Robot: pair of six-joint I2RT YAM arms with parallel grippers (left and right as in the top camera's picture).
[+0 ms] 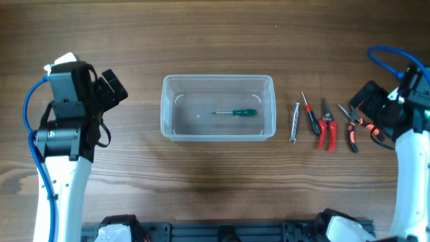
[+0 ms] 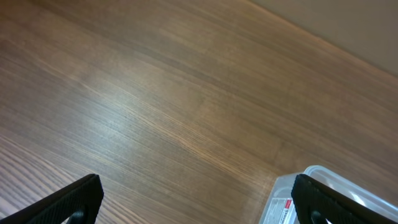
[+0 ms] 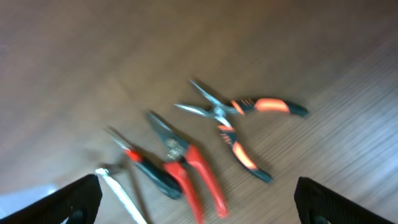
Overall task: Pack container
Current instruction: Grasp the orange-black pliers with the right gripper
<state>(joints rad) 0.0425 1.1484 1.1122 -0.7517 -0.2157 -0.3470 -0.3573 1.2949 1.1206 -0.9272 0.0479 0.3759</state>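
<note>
My right gripper needs to move down next over one handle of the pliers (image 1: 353,126) (image 3: 239,127) with its fingers wide open, as the handles spread apart from the joint on the tabletop below.
The clear plastic container (image 1: 217,107) sits mid-table with a green-handled screwdriver (image 1: 236,113) lying inside; its corner shows in the left wrist view (image 2: 314,196). To its right lie a silver wrench (image 1: 294,122), a red-and-black screwdriver (image 1: 310,114), red-handled cutters (image 1: 326,126) and orange-and-black needle-nose pliers (image 1: 353,126). My right gripper (image 3: 196,202) is open and empty above these tools; the pliers (image 3: 239,127), cutters (image 3: 186,168) and wrench (image 3: 121,193) show blurred beneath it. My left gripper (image 2: 199,199) is open and empty, left of the container.
Wooden tabletop all round. Blue cables run along both arms (image 1: 30,101) (image 1: 383,57). Arm bases stand at the front edge (image 1: 222,228).
</note>
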